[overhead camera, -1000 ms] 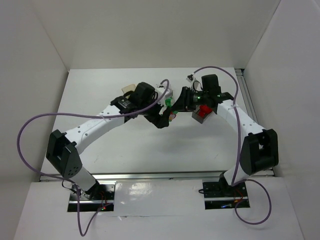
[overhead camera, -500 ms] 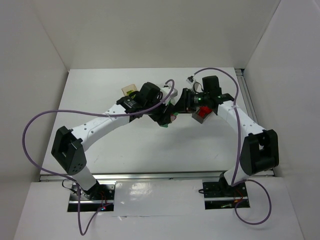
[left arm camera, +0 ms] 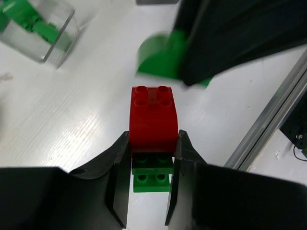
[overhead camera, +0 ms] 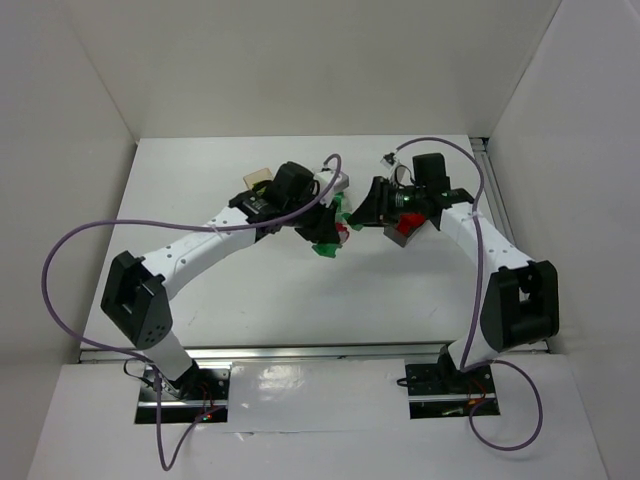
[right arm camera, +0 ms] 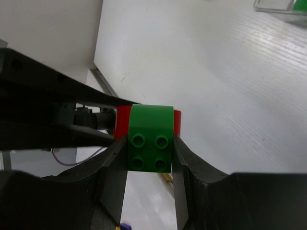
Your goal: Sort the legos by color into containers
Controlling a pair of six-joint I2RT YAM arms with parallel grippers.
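Next, my right gripper moves outward and to the left in the top view, then down over the clear container (right arm camera: pixel 287 6), because that container already holds green legos.
A red lego (left arm camera: pixel 153 120) sits between the fingers of my left gripper (left arm camera: pixel 153 139), which is shut on it. Just below it between the fingers shows a green lego (left arm camera: pixel 152 178); whether the two are joined I cannot tell. My right gripper (right arm camera: pixel 149 139) is shut on a green lego (right arm camera: pixel 149 143), with red (right arm camera: pixel 121 122) close behind it. In the top view both grippers meet tip to tip above the table's middle, left gripper (overhead camera: pixel 331 233) and right gripper (overhead camera: pixel 359 214). The clear container (left arm camera: pixel 41 31) holds green legos.
An orange-tan container (overhead camera: pixel 258 180) stands behind the left arm, and a smoky dark one (overhead camera: pixel 404 236) lies under the right wrist. White walls close in the table on three sides. A metal rail (left arm camera: pixel 273 115) runs along the table's edge.
My left arm reached right towards the right gripper and its jaws went from wide open to shut on the red lego. The right gripper kept its grip and shifted slightly.
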